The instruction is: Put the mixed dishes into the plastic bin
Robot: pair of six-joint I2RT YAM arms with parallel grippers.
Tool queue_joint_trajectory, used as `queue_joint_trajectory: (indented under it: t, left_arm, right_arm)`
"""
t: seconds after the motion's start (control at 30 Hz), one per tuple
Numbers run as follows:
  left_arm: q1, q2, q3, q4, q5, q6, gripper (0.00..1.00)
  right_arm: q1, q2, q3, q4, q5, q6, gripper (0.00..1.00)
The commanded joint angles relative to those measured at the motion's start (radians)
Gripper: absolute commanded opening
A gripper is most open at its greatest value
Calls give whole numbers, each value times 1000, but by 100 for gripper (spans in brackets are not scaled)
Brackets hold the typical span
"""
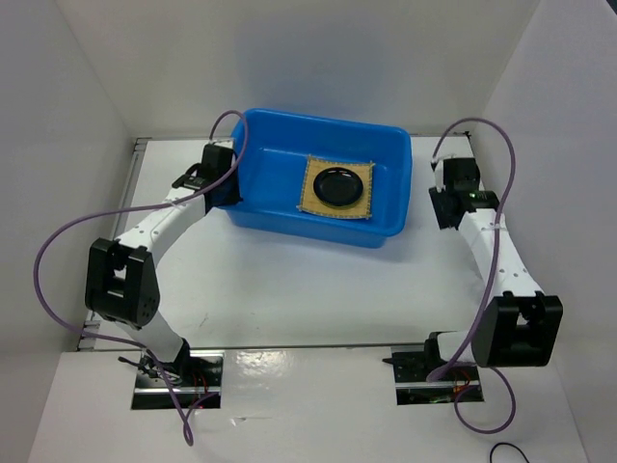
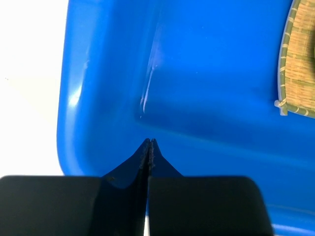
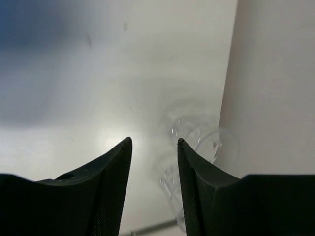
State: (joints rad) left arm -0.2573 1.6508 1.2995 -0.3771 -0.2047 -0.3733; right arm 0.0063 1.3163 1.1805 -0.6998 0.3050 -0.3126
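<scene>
The cup is beyond the finger nearest the white side, so I will next move my right gripper down toward that side and onto the clear cup's rim (image 3: 200, 143).
The plastic bin (image 1: 280, 207) is a large blue tub at the table's middle back. Inside it lies a tan woven mat (image 1: 312, 198) with a round black dish (image 1: 337, 185) on top. The left wrist view shows the mat's edge (image 2: 300, 73) at the right. My left gripper (image 2: 149, 142) is shut with nothing in it, at the bin's left end (image 2: 98, 98). My right gripper (image 3: 154, 141) stands open over the table to the right of the bin. A small clear cup (image 3: 194, 128) lies just past its right finger, beside the white side wall, partly hidden by that finger.
White walls (image 1: 549, 77) close in the table on the left, back and right. The right wall (image 3: 275, 88) stands close to my right gripper. Purple cables loop above both arms.
</scene>
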Motion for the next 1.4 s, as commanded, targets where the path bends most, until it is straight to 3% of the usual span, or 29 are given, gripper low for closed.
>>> queue_joint_trajectory:
  t: [0.0,0.27,0.6,0.73,0.8,0.87,1.03,1.2,1.3,1.37]
  left_arm:
    - [-3,-65,-37,-45,-12,-16,0]
    - [-3,-106,-85,-54,-41,4,0]
    - [-3,-115,-115,-54,-41,13,0]
    - [-3,-115,-124,-54,-41,13,0]
    - [-3,-126,-124,-54,-41,13,0]
    - [-3,-138,-135,-54,-30,4,0]
    - [-26,-178,-173,-45,-21,4,0]
    - [-45,-200,-183,-45,1,4,0]
    - [-45,-209,-192,-34,22,-7,0]
    - [-45,-198,-192,-34,22,-7,1]
  right_arm:
    - [-66,-8,-108,-58,-4,-83,48]
    - [-285,86,-156,-23,-41,-144,49]
    - [-357,181,-188,57,13,-217,49]
    - [-382,230,-188,66,0,-217,30]
    - [-382,242,-197,66,0,-217,11]
    - [-382,242,-187,57,0,-217,1]
    - [-382,120,-70,-45,-56,-206,0]
    - [-292,-49,135,-208,-208,-206,0]
    - [-122,-89,316,-262,-254,-175,0]
    - [64,-69,385,-273,-254,-128,0]
